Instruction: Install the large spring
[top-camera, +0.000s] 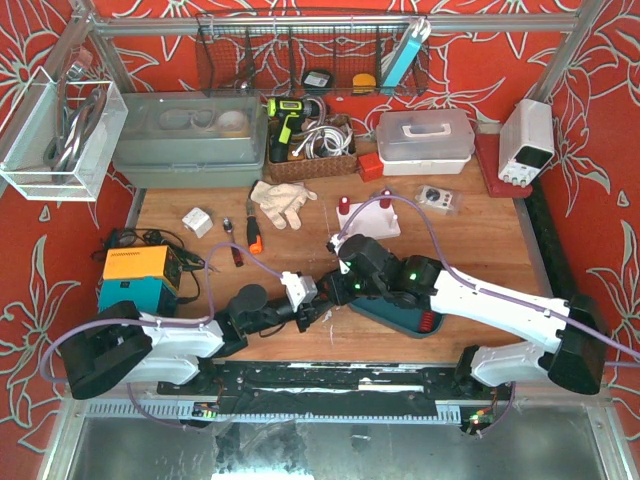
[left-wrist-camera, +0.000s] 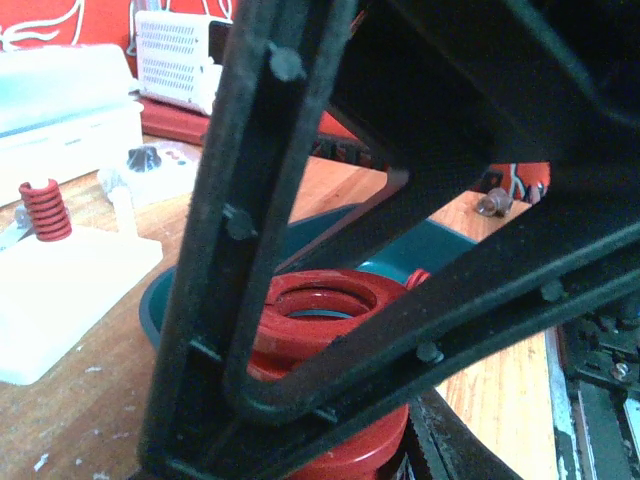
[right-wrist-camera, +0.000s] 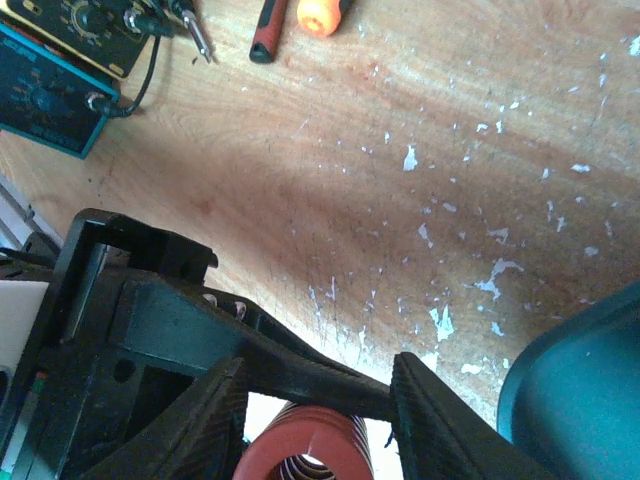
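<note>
The plate's bare peg (top-camera: 391, 228) is outward of my right gripper and to its right in the top view, so I need to carry the spring over it, lower and release.
The large red spring (left-wrist-camera: 300, 345) stands upright over the bare table just left of the teal tray (left-wrist-camera: 160, 300), where both grippers meet at the table's middle. My left gripper (top-camera: 322, 302) is shut on it, and its ribbed pad (left-wrist-camera: 440, 445) presses the spring's side. My right gripper (top-camera: 342, 284) also closes round the spring (right-wrist-camera: 280, 445), which sits between its two pads (right-wrist-camera: 225, 415), with the left gripper's finger crossing behind. A white fixture plate (top-camera: 372, 218) with a small red spring (left-wrist-camera: 42, 210) lies behind.
The teal tray (top-camera: 400, 318) lies under the right arm. A soldering station (top-camera: 135, 275) sits at the left, and a screwdriver (top-camera: 253, 232), gloves (top-camera: 282, 203) and a white block (top-camera: 197, 221) lie behind. Bins, a white box (top-camera: 425, 135) and a power supply (top-camera: 527, 140) line the back.
</note>
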